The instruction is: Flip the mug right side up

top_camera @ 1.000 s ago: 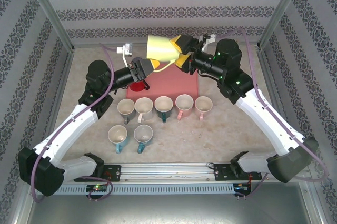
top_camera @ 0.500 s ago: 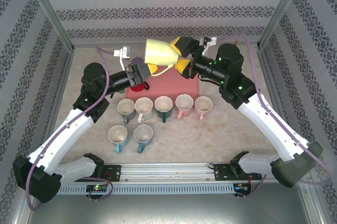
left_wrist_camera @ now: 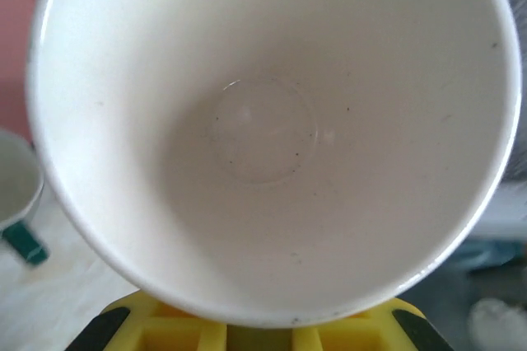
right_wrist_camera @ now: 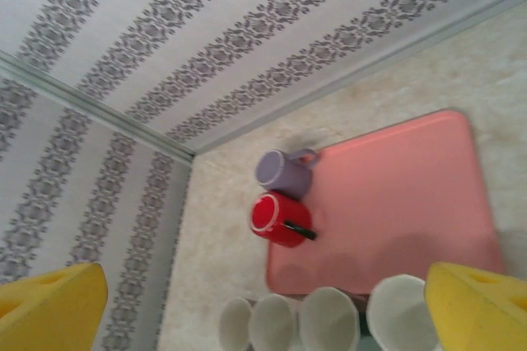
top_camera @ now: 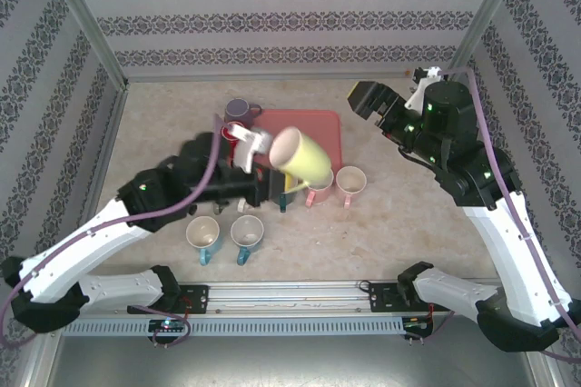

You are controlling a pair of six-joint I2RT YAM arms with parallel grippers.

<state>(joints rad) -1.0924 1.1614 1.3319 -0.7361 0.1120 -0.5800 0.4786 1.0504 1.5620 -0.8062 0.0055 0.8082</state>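
Note:
My left gripper swings back and down next, turning the mug upright, then releases it on the bare tabletop below the gripper, beside the front mugs.
The yellow mug (top_camera: 302,156), white inside, hangs tilted above the row of mugs, its mouth turned up and to the left. My left gripper (top_camera: 278,182) is shut on it from below. In the left wrist view the mug's white inside (left_wrist_camera: 263,120) looms close, with my yellow fingers (left_wrist_camera: 165,330) under its rim. My right gripper (top_camera: 368,101) stands open at the far right, away from the mug, with nothing in it. Its yellow fingertips (right_wrist_camera: 49,306) sit wide apart in the right wrist view.
A pink mat (top_camera: 313,125) lies at the back centre, with a purple mug (top_camera: 239,112) and a red mug (top_camera: 229,133) at its left edge. Upright mugs stand in a row (top_camera: 351,181), with two more in front (top_camera: 203,235). Patterned walls enclose the table.
The right gripper has opened, let go of the yellow mug and pulled back to the right. The left gripper has shut on the mug and carried it nearer, over the row of mugs.

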